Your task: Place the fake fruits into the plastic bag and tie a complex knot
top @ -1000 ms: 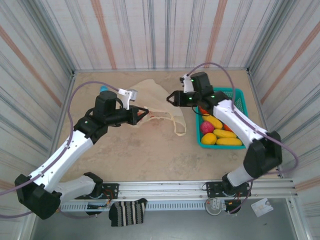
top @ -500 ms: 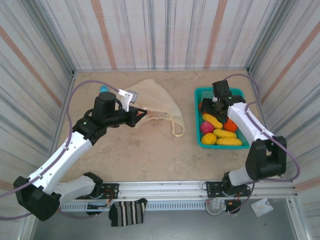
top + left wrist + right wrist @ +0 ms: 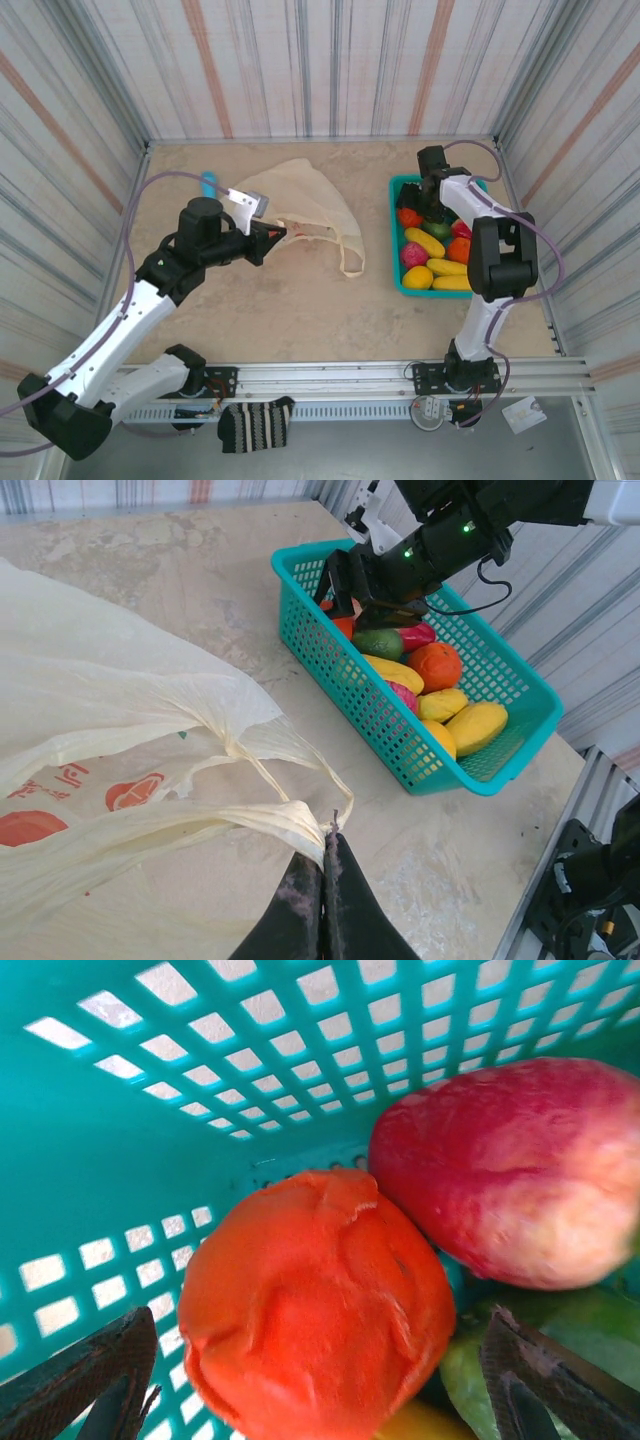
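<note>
The orange fake fruit lies between the open fingers. My right gripper moves down deeper into the basket's corner next and closes around the fruit's middle (image 3: 408, 217) (image 3: 318, 1312).
The cream plastic bag (image 3: 300, 195) is partly lifted at the back centre of the table, its plain side up (image 3: 110, 700) and its print showing only inside the open mouth. My left gripper (image 3: 272, 236) is shut on one twisted loop handle (image 3: 290, 820), jaws pressed together (image 3: 325, 845). The fake fruits (image 3: 440, 255) lie in a teal mesh basket (image 3: 478, 190) on the right. My right gripper (image 3: 415, 205) reaches down into the basket's far left corner. It stands open (image 3: 320, 1380), its fingers on either side of an orange-red fruit (image 3: 315, 1310) without touching it. A red-pink fruit (image 3: 510, 1170) and a green one (image 3: 570, 1335) lie beside it.
Striped fabric walls close in the table on three sides. A small blue object (image 3: 208, 182) lies behind the left arm. A striped sock (image 3: 255, 425) hangs off the front rail. The basket wall (image 3: 120, 1140) stands close to the right gripper's left finger.
My right arm has swung from over the bag to the basket, dropped into it and opened its jaws. The left gripper has drifted slightly left, still holding the handle.
</note>
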